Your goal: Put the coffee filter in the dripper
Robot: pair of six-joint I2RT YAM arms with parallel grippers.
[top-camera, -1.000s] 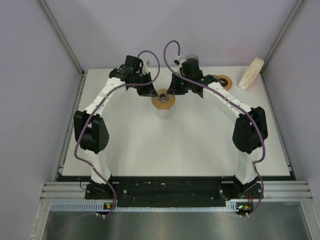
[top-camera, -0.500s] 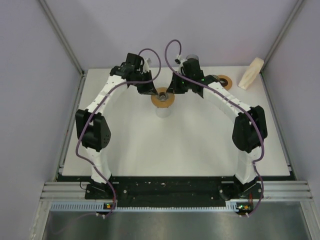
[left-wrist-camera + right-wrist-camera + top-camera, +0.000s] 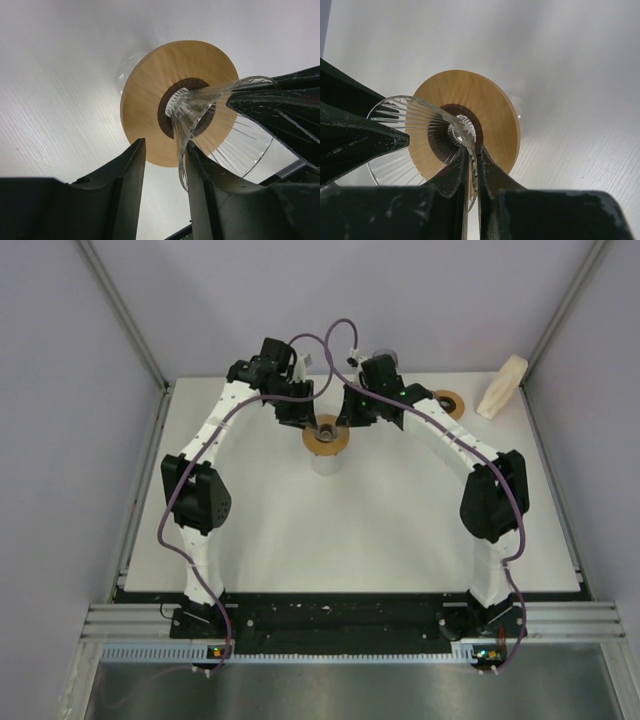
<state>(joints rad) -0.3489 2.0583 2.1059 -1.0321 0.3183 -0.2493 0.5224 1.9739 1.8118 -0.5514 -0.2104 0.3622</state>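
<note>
I will next move my right gripper slightly outward with the pinched rim [image 3: 342, 423] [image 3: 474, 157] and open it, since the wooden collar already sits on the glass vessel.
The dripper [image 3: 327, 436] is a ribbed clear glass cone in a round wooden collar [image 3: 147, 100], sitting on a clear glass vessel [image 3: 327, 464] at the table's back centre. My left gripper [image 3: 165, 147] is open and straddles the cone's rim on the left side, with the glass against its right finger [image 3: 200, 170]. My right gripper [image 3: 474, 150] is shut on the dripper's glass rim [image 3: 470, 137] on the opposite side. A cream, fan-shaped piece that looks like the coffee filter [image 3: 502, 386] leans at the back right corner, away from both grippers.
A second wooden ring [image 3: 450, 403] lies on the table just right of the right arm. Grey walls close in the table on the left, back and right. Both arms arch in from the near edge and meet over the dripper.
My left gripper has opened and let go of the dripper's rim, and the left arm has shifted slightly right. The right gripper has kept its grip and not moved.
</note>
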